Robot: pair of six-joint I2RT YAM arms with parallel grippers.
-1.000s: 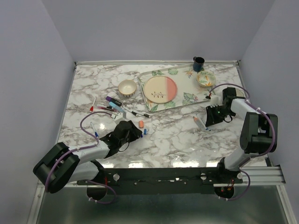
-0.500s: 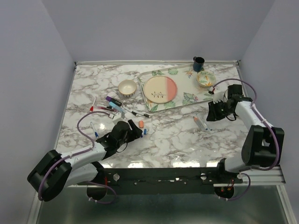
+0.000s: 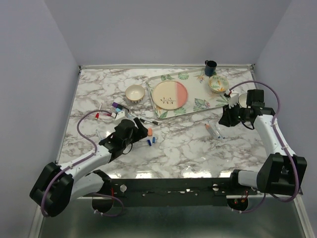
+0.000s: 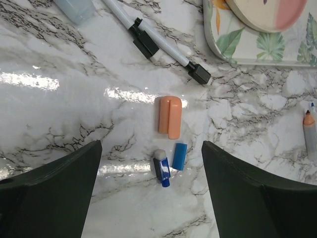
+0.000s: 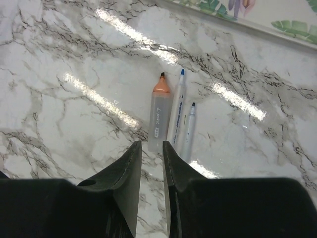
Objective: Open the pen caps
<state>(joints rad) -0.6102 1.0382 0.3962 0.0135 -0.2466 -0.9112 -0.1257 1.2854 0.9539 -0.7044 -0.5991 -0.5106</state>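
The white pen is still capped in black and lies outward and below my left gripper. My left gripper needs to move outward and down next, onto the body of the white pen nearer the tray (image 4: 169,47).
An orange cap (image 4: 170,116), a blue cap (image 4: 179,155) and a dark blue cap with a white end (image 4: 162,167) lie loose on the marble; they show in the top view as the orange cap (image 3: 150,131) and blue caps (image 3: 151,141). My left gripper (image 4: 151,148) is open and empty above them. Two white pens with black caps (image 4: 163,47) lie beyond. My right gripper (image 5: 151,146) is shut with a thin gap, empty, above three uncapped pens: an orange-tipped pen (image 5: 158,119), a blue-tipped pen (image 5: 176,114) and a dark-tipped pen (image 5: 189,129).
More pens with coloured ends (image 3: 115,111) lie at the left. A floral tray (image 3: 198,105) holds a pink-and-cream plate (image 3: 170,94). A small cream bowl (image 3: 134,92), a patterned bowl (image 3: 218,83) and a dark mug (image 3: 210,67) stand at the back.
My left gripper has risen and moved slightly back, still above the caps. My right gripper has moved right and back, off the three pens.
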